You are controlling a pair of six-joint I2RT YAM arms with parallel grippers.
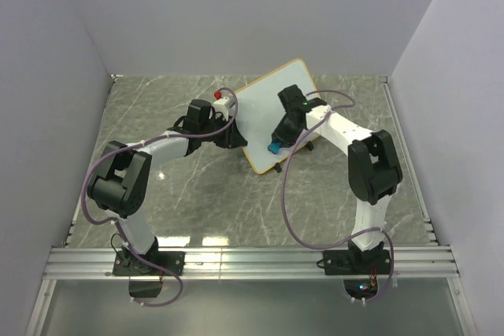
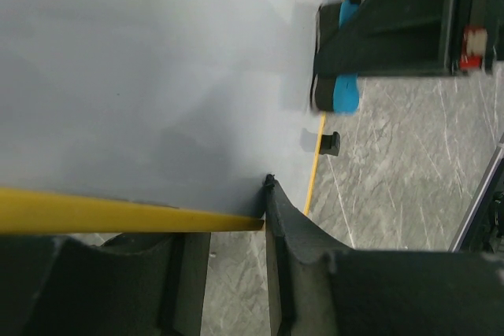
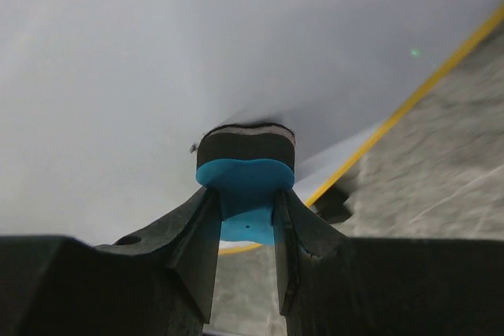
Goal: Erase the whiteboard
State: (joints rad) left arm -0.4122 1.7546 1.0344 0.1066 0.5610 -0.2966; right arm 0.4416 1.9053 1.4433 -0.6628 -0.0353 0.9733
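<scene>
My right gripper should move across and down to release the eraser, as the board is clean and bare marble lies below and right in the top view.
The whiteboard stands tilted at mid-table, white with a thin orange frame, and its face shows no marks. My left gripper is shut on the board's left edge. In the left wrist view the yellow frame runs between that gripper's fingers. My right gripper is shut on a small blue eraser. The eraser has its dark felt pad pressed against the whiteboard near its lower edge. The left wrist view also has the eraser in sight, against the board.
Black feet stick out from the board's frame onto the marble table. Grey walls close in the left, right and far sides. An aluminium rail runs along the near edge by the arm bases. Purple cables loop off both arms.
</scene>
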